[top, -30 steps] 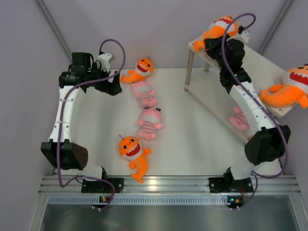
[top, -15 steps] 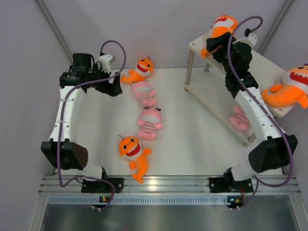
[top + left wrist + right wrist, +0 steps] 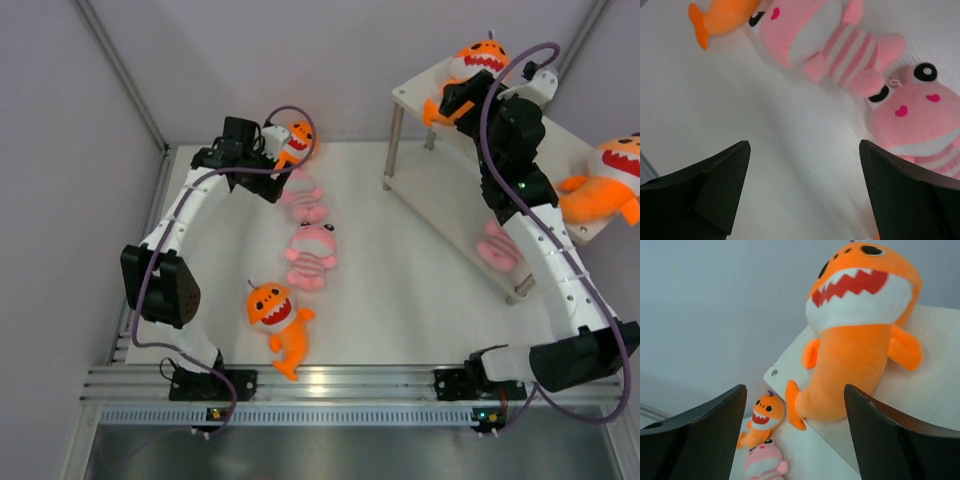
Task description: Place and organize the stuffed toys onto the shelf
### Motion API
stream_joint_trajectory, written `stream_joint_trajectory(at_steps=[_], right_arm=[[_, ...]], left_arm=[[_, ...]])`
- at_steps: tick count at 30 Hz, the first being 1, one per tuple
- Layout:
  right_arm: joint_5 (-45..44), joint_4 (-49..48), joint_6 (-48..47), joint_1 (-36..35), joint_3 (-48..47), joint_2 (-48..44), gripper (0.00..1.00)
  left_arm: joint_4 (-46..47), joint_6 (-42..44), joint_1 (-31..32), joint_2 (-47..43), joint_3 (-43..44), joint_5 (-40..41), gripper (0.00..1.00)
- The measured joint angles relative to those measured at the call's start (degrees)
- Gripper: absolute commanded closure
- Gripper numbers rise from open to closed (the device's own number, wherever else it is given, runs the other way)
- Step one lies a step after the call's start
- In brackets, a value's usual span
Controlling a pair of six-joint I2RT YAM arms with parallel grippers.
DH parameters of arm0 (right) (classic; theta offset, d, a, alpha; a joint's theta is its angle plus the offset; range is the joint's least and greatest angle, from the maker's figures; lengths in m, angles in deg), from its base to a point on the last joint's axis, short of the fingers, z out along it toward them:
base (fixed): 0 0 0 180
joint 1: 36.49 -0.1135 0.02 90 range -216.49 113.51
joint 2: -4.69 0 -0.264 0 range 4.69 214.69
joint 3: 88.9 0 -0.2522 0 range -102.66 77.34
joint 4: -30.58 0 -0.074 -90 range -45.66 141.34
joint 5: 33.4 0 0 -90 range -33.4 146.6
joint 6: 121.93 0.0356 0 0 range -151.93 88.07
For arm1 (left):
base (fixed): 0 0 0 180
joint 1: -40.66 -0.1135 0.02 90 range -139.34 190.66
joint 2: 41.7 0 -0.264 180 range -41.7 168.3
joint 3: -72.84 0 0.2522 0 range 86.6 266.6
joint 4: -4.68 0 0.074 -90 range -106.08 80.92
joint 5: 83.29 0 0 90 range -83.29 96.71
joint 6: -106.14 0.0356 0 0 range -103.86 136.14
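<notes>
Next, my left gripper moves outward and lowers onto the far orange shark's neck (image 3: 293,154), since that toy still lies on the tabletop beyond the pink toys.
An orange shark toy (image 3: 476,62) (image 3: 855,335) lies on the far end of the shelf's top board (image 3: 566,146) (image 3: 935,390). My right gripper (image 3: 447,104) (image 3: 795,388) stands open just short of its tail, not holding it. A second orange shark (image 3: 606,186) rests at the shelf's right end, and a pink striped toy (image 3: 495,246) is on the lower tier. My left gripper (image 3: 272,180) (image 3: 804,145) hangs open over the table beside another orange shark (image 3: 296,141) (image 3: 720,15) and a pink toy (image 3: 300,194) (image 3: 820,42). A second pink toy (image 3: 312,256) (image 3: 920,117) lies below it.
One more orange shark (image 3: 276,318) lies near the table's front edge. Grey walls close in the table on the left, back and right. The shelf's grey legs (image 3: 393,145) stand on the table at the back right.
My right gripper opened, let go of the orange shark on the top board and drew back a little. The left arm swung right, towards the far orange shark and pink toys.
</notes>
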Motion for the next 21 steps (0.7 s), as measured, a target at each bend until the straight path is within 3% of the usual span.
stream_joint_trajectory(at_steps=[11, 21], right_arm=[[-3.1, 2.7, -6.0, -1.4, 1.4, -3.4, 0.21], [-2.5, 4.5, -9.6, -1.4, 1.3, -2.4, 0.21]], left_arm=[[21.2, -5.5, 1.8, 21.2, 12.2, 13.4, 0.01], [27.0, -11.0, -0.8, 43.8, 36.8, 12.4, 0.01]])
